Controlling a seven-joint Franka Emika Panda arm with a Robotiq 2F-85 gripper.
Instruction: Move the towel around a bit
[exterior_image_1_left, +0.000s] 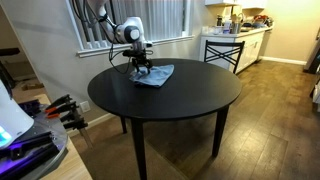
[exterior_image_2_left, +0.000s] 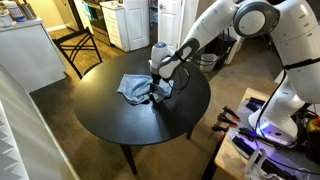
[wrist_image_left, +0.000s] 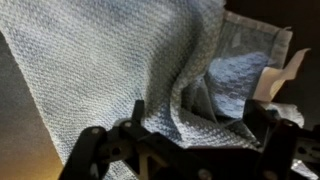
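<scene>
My gripper moves down a little and closes on the fold next. The raised fold (wrist_image_left: 181, 98) stands just below it, between its spread fingers.
A light grey-blue towel (exterior_image_1_left: 157, 75) lies crumpled near the far edge of a round black table (exterior_image_1_left: 175, 105). It also shows in the other exterior view (exterior_image_2_left: 132, 88) on the table (exterior_image_2_left: 120, 125). My gripper (exterior_image_1_left: 141, 68) (exterior_image_2_left: 155, 93) is down on the towel's edge. In the wrist view the towel (wrist_image_left: 110, 55) fills the picture, and a raised fold of it stands between the two fingers of my gripper (wrist_image_left: 200, 125). The fingers are spread apart on either side of the fold.
A black chair (exterior_image_1_left: 224, 50) and a kitchen counter stand behind the table. White cabinets are on the far side. The robot's base and gear (exterior_image_2_left: 275, 110) stand beside the table, and clutter (exterior_image_1_left: 35, 130) lies at the near corner.
</scene>
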